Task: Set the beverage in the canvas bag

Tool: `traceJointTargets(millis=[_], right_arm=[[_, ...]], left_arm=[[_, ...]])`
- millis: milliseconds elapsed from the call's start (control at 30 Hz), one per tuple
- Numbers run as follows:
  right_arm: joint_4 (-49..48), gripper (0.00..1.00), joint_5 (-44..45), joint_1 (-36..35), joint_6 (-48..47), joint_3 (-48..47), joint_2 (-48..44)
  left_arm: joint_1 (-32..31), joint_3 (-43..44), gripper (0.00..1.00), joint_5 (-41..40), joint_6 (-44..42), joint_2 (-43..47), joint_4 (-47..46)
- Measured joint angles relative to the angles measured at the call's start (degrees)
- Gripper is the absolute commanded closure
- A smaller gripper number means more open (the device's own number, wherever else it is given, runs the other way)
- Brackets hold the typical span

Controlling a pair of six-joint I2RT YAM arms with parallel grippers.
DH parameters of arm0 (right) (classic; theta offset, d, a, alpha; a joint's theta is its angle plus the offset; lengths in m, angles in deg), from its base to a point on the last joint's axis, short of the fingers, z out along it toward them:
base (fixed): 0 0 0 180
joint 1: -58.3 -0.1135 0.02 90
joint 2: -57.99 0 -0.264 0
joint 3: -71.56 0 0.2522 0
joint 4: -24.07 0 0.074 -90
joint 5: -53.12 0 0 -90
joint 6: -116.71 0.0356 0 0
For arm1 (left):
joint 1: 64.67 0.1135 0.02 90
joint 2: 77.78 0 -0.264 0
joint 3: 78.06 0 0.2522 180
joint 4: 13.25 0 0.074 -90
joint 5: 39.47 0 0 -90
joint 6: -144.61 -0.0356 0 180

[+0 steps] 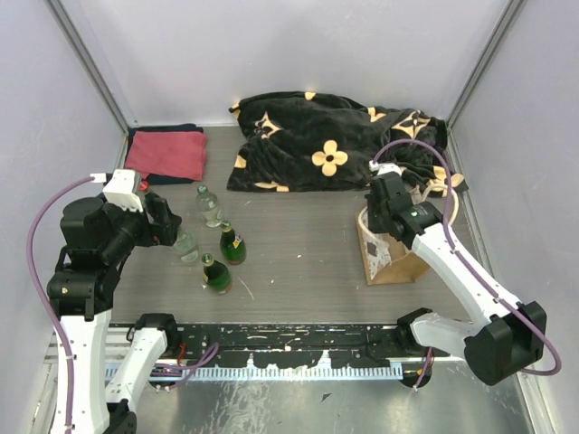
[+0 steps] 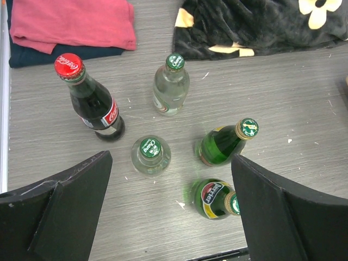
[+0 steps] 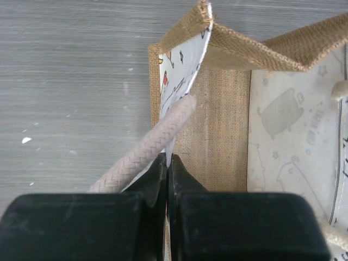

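Note:
My right gripper slides the bag (image 1: 389, 258) left in the top view onto bare tabletop near the green bottles next and releases the bag's rim, as a gap separates them.
Several beverage bottles stand on the table under my left gripper (image 2: 171, 179), which hangs open above them holding nothing: a cola bottle (image 2: 92, 103), two clear bottles (image 2: 170, 84) (image 2: 150, 154) and two green ones (image 2: 225, 142) (image 2: 215, 198). The Perrier bottle is nearest its right finger. From above, the group (image 1: 215, 274) sits left of centre. The canvas bag (image 1: 389, 258) stands at the right, its mouth open. My right gripper (image 3: 167, 157) is shut on the top edge of the bag's printed side wall (image 3: 185, 70), beside a white rope handle (image 3: 157, 138). The bag's burlap inside (image 3: 217, 125) shows.
A black flower-patterned blanket (image 1: 335, 145) lies bunched at the back, reaching to just behind the bag. A folded red cloth on a dark one (image 1: 167, 154) lies at the back left. Walls close in the table on three sides.

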Motion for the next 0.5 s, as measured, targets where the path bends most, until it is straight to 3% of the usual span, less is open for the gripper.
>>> traceJointTargets(millis=[233, 500], right_arm=[[3.15, 0.99, 7.23, -15.63, 11.30, -4.35, 3.87], [4.37, 0.99, 14.12, -30.12, 20.59, -14.91, 18.38]], left_arm=[[0.00, 0.02, 0.02, 0.20, 0.00, 0.26, 0.00], [0.00, 0.02, 0.02, 0.22, -0.11, 1.22, 0.13]])
